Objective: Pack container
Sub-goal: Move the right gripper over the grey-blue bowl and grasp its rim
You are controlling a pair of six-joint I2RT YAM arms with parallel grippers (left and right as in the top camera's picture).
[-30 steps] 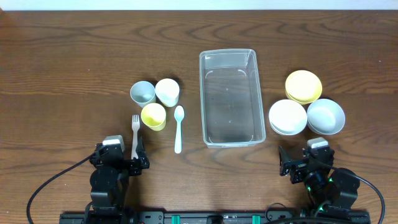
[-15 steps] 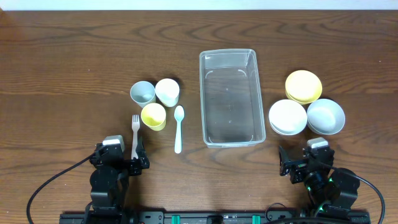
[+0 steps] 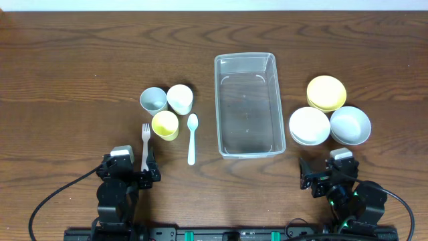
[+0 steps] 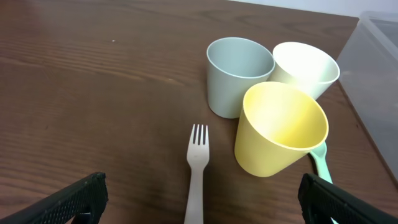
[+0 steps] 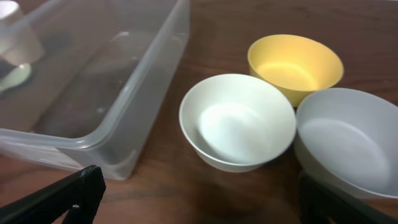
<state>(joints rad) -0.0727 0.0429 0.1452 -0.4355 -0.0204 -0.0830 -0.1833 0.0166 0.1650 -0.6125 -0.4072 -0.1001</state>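
Next, my right gripper rises and circles outward, as the grey bowl [image 3: 350,124] sits outward of it. It then comes down onto that bowl's rim away from the white bowl, where the wood is bare.
The clear rectangular container [image 3: 247,104] stands empty at the table's middle; its near corner shows in the right wrist view [image 5: 93,81]. Left of it are a grey cup [image 3: 153,100], a white cup [image 3: 180,98], a yellow cup [image 3: 165,124], a white fork [image 3: 145,144] and a pale green spoon [image 3: 192,137]. Right of it are a yellow bowl [image 3: 326,92], a white bowl [image 3: 309,125] and a grey bowl [image 3: 350,124]. My left gripper [image 3: 130,175] is open and empty, just short of the fork's handle [image 4: 198,180]. My right gripper [image 3: 327,175] is open and empty, in front of the white bowl [image 5: 237,121].
The cups stand close together in the left wrist view: grey [image 4: 239,76], white [image 4: 305,67], yellow [image 4: 280,127]. The bowls touch one another in the right wrist view: yellow [image 5: 295,64], white, grey [image 5: 348,138]. Bare wood lies along the far side of the table.
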